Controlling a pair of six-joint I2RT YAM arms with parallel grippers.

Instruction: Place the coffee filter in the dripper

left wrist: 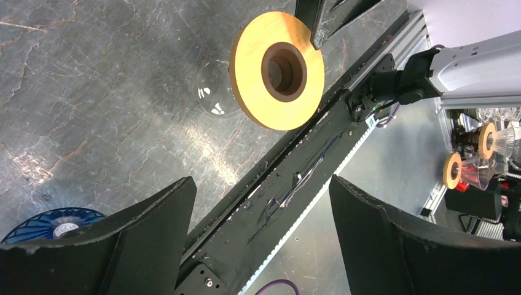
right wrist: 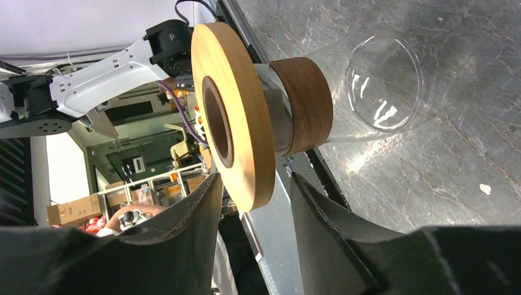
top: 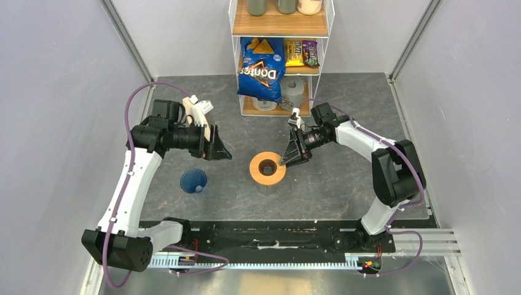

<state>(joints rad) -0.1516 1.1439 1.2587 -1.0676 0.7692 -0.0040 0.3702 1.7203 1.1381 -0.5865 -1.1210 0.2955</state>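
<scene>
The dripper stands below my open left gripper with its opening up, so I should move the gripper to the left in the top view and down onto the dripper's far rim [top: 188,171] [left wrist: 24,220].
The dark blue ribbed dripper [top: 194,181] stands on the grey table at the left, mouth up. In the left wrist view it shows at the bottom left [left wrist: 52,224], partly behind my finger. My left gripper [top: 222,152] is open and empty, above and to the right of the dripper; its jaws [left wrist: 263,184] stand wide apart. My right gripper [top: 287,158] is open, and its fingers [right wrist: 254,181] straddle the right rim of a tan ring [right wrist: 236,117] without gripping it. No white coffee filter is in view.
The tan ring [top: 267,168] tops a clear glass carafe [right wrist: 375,86] at the table's middle. A wire shelf [top: 236,74] at the back holds a Doritos bag [top: 261,67] and candy packs. A black rail [top: 264,236] runs along the near edge.
</scene>
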